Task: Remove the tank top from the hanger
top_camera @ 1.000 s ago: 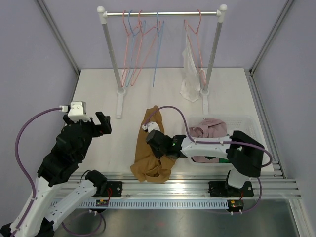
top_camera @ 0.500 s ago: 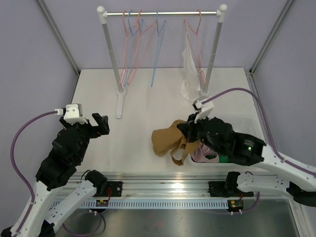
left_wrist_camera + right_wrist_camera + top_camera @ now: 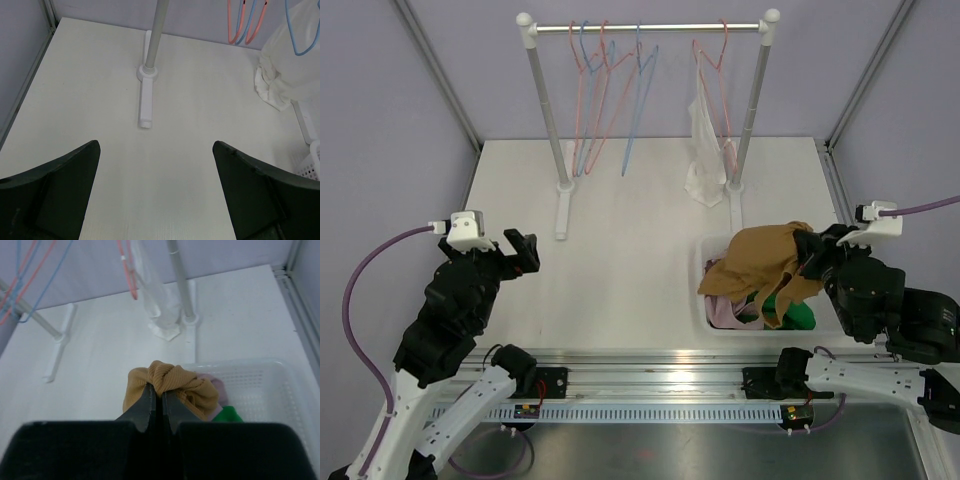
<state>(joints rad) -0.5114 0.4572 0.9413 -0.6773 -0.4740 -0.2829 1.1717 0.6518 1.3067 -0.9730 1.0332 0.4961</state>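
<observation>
The right gripper lowers the tan tank top into the white basket, toward the pink garment (image 3: pixel 732 309) (image 3: pixel 221 394), and opens next.
My right gripper (image 3: pixel 807 262) is shut on a tan ribbed tank top (image 3: pixel 760 255) and holds it bunched above the white basket (image 3: pixel 704 300). In the right wrist view the fingers (image 3: pixel 161 390) pinch a fold of the tan top (image 3: pixel 182 382), with the basket (image 3: pixel 280 385) below. A white garment (image 3: pixel 703 140) hangs on a pink hanger (image 3: pixel 720 50) at the right end of the rack. My left gripper (image 3: pixel 520 250) is open and empty above the table's left side; its view shows bare table between the spread fingers (image 3: pixel 155 150).
The clothes rack (image 3: pixel 650 27) stands at the back with several empty pink and blue hangers (image 3: pixel 595 90). Its feet (image 3: pixel 146 95) lie on the table. The basket holds a pink garment (image 3: pixel 725 305) and a green one (image 3: pixel 790 312).
My right arm has swung the tan top from the table's middle to the right, over the basket. The left arm has barely moved.
</observation>
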